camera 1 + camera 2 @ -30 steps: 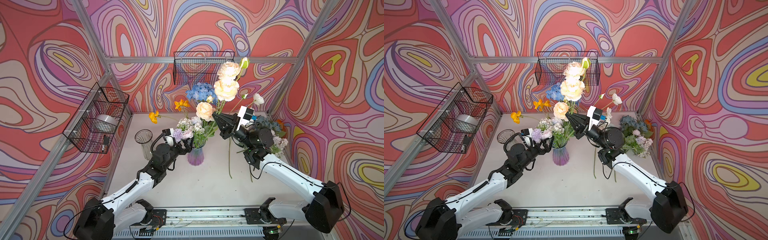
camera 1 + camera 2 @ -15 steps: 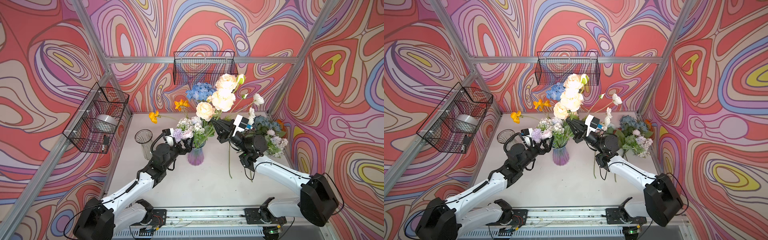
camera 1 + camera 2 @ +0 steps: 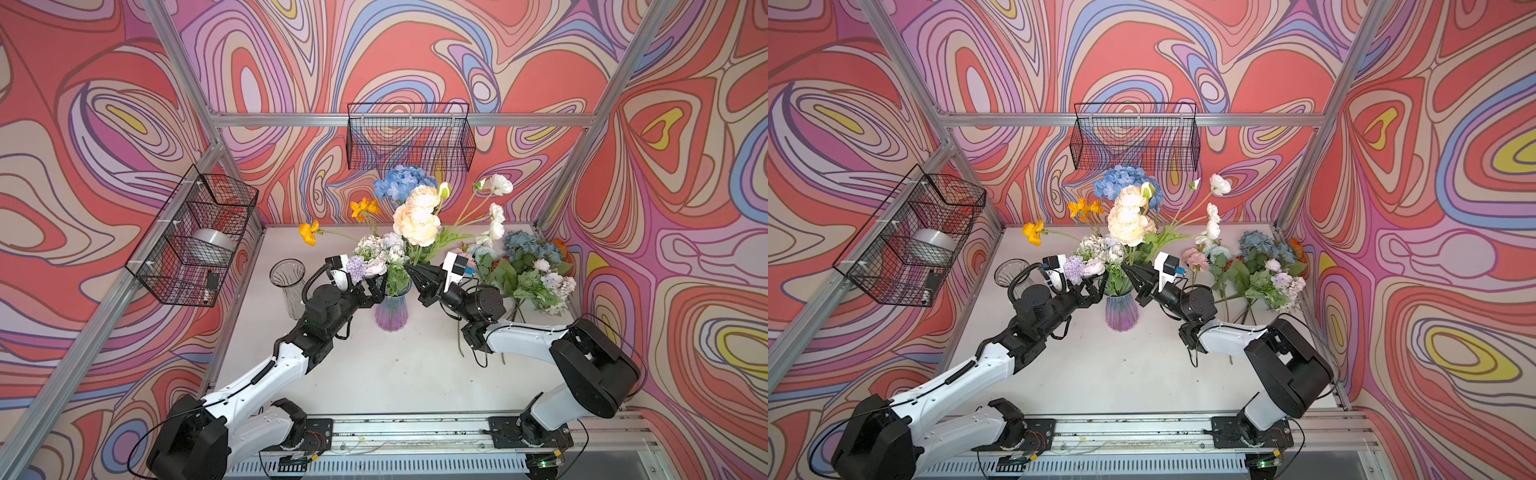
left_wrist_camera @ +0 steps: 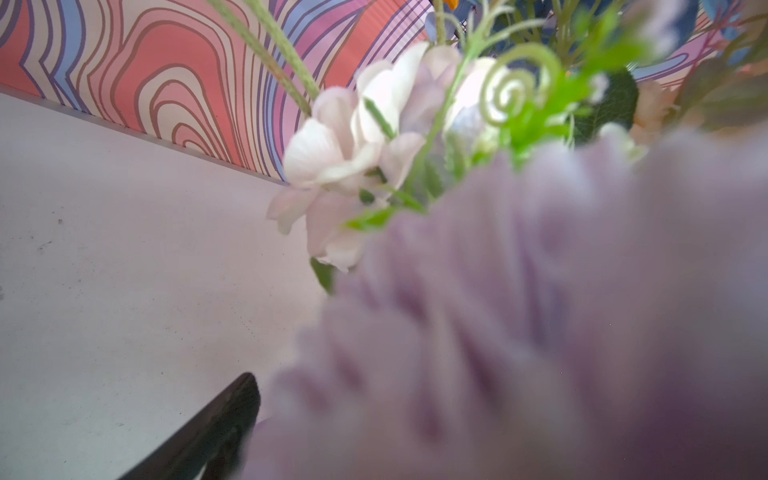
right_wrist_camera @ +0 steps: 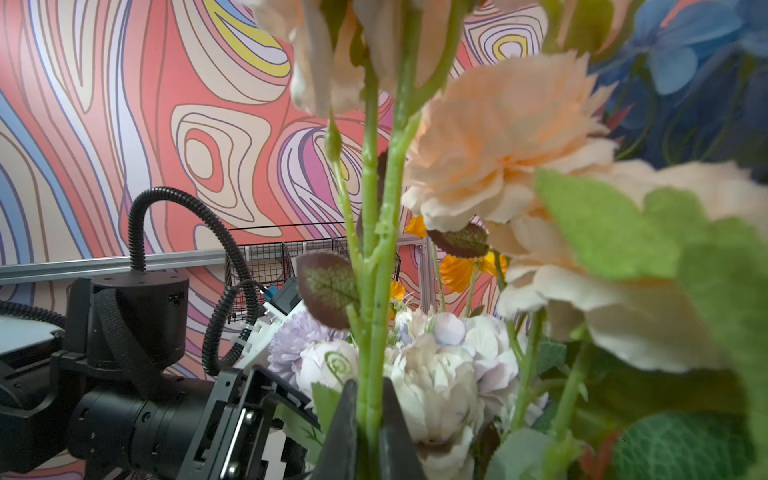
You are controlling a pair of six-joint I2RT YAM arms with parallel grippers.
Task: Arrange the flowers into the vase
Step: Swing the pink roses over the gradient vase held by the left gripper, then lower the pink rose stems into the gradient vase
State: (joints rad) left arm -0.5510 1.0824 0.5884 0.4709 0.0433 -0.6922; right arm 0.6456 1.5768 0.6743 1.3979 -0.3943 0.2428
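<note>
My right gripper lowers toward the vase's opening (image 3: 397, 289) next and releases the roses' green stem there, since the peach roses still stand high over the purple vase.
A purple glass vase (image 3: 392, 313) (image 3: 1121, 311) stands mid-table and holds a blue hydrangea (image 3: 405, 183), orange poppies (image 3: 365, 208) and a lilac-pink pastel bunch (image 3: 374, 257). My right gripper (image 3: 409, 268) (image 5: 369, 386) is shut on the green stem (image 5: 370, 332) of the peach roses (image 3: 417, 216) (image 3: 1127, 220), just above the vase's mouth on its right. My left gripper (image 3: 376, 289) (image 3: 1096, 289) stands open beside the vase's rim on the left, under the pastel bunch. In the left wrist view one finger (image 4: 224, 419) shows; a blurred lilac bloom (image 4: 519, 311) hides the rest.
More flowers (image 3: 528, 270) (image 3: 1258, 270) lie in a heap at the table's back right. White poppies (image 3: 496, 185) lean out right of the roses. An empty clear glass vase (image 3: 287, 282) stands at the left. Wire baskets hang on the left wall (image 3: 195, 241) and the back wall (image 3: 409, 137).
My right gripper has come down and leftward with the peach roses, bringing the stem over the vase's mouth. The left arm has stayed where it was.
</note>
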